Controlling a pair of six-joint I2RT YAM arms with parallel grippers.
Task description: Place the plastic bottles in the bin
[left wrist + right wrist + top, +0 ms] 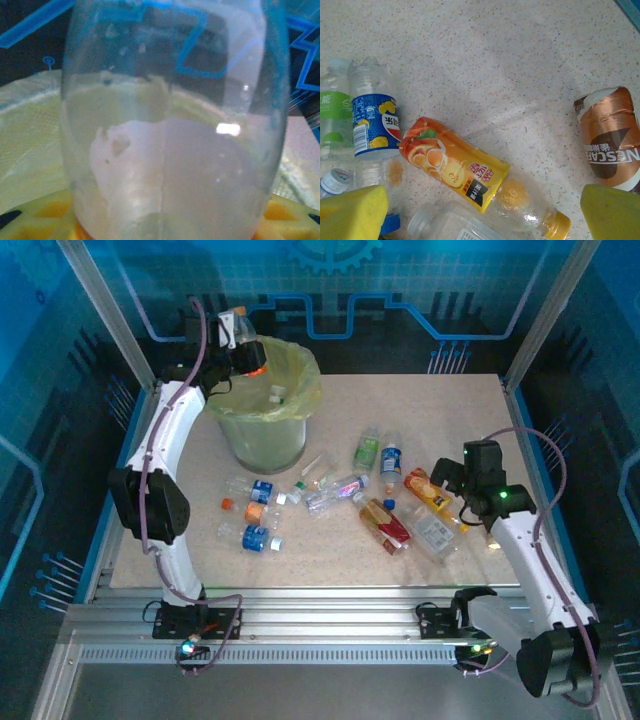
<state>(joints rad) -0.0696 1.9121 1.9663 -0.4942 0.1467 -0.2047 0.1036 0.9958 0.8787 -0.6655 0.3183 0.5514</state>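
The clear plastic bottle should go down next in my left gripper toward the middle of the bin's open bag [272, 386]. I need to release it there, because that opening is below the gripper.
My left gripper [245, 350] hangs over the left rim of the bin [262, 435], shut on a clear plastic bottle [175, 150] that hides most of the left wrist view; its yellow fingers [40, 215] show at the bottom edge. One bottle [277, 395] lies inside the bin's yellow-green bag. Several plastic bottles lie on the table, among them an orange-labelled one [460, 167] [425, 490]. My right gripper [447, 483] [482, 220] hovers open just above it, its yellow pads [352, 212] on either side and clear of it.
Near the orange bottle lie a blue-labelled bottle [372, 125], a green-labelled one [332, 115], a brown-labelled one [610, 140] and a clear one [450, 225]. More bottles [262, 490] [385, 523] are scattered mid-table. Metal frame posts stand at the table corners.
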